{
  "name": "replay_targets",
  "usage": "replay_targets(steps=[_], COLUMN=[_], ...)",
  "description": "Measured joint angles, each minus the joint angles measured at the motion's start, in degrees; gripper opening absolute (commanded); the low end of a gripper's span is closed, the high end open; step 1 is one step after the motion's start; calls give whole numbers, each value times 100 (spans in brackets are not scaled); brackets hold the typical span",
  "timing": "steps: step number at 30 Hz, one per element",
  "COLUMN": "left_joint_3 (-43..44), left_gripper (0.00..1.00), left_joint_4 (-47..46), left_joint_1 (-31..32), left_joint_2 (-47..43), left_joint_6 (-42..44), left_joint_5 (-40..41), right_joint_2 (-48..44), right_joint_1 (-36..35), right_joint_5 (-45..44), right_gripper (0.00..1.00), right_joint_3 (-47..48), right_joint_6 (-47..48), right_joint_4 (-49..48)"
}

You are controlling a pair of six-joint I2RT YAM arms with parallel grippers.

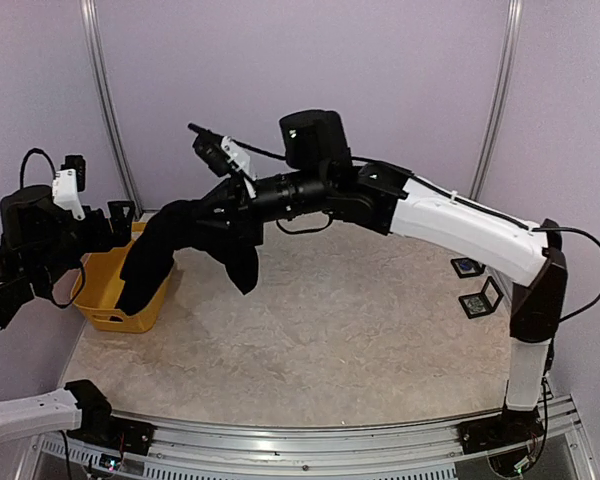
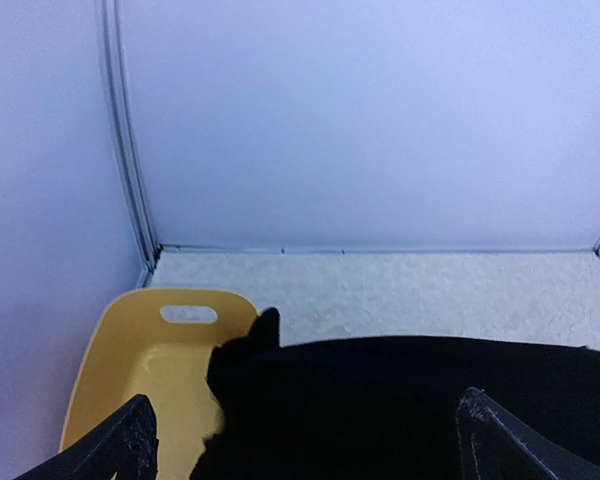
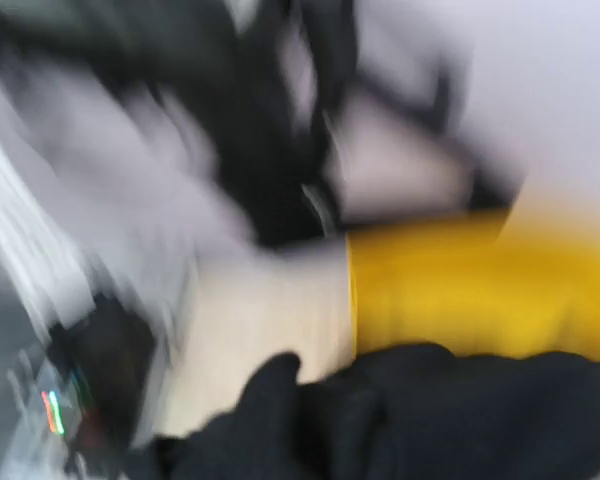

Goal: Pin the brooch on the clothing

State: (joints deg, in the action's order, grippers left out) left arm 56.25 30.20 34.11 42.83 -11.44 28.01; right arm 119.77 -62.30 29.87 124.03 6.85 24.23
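Note:
The robot's right gripper swings to the right in the top view next and goes down to let go of the fabric, since bare tabletop is below it on that side.
The black T-shirt (image 1: 155,255) hangs in the air from my right gripper (image 1: 223,208), which is shut on a bunched part of it. The cloth drapes down over the yellow bin (image 1: 105,300) and to a point above the table. My left gripper (image 1: 125,222) is open beside the bin; in the left wrist view its gripper (image 2: 305,440) has fingers (image 2: 130,440) spread wide with the black shirt (image 2: 400,400) lying between them. The right wrist view is blurred and shows black cloth (image 3: 430,410) low in the frame. No brooch can be made out.
The yellow bin (image 2: 130,350) with a handle slot stands at the table's left edge; it also shows in the right wrist view (image 3: 480,290). Two small dark square items (image 1: 477,303) lie at the right of the table. Walls close the back and sides.

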Motion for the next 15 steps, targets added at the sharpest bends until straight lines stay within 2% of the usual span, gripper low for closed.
replay_targets(steps=[4,8,11,15], left_joint_3=[125,162,262,317], left_gripper=[99,99,99,98], left_joint_4=[-306,-525,-527,-476], left_joint_1=[-2,-4,-4,-4], left_joint_2=[-645,-957,-857,-553], left_joint_6=[407,721,815,813], left_joint_5=[695,964,1005,903], right_joint_2=[-1821,-2732,-3075,-3053], right_joint_1=[160,643,1043,1456], right_joint_5=[431,227,-162,-1060], right_gripper=[0,0,0,0], right_joint_3=[-1493,-2052,-2719,-3668], right_joint_6=[-660,-1377,-1974,-2774], right_joint_4=[-2186,-3595,-4146,-3847])
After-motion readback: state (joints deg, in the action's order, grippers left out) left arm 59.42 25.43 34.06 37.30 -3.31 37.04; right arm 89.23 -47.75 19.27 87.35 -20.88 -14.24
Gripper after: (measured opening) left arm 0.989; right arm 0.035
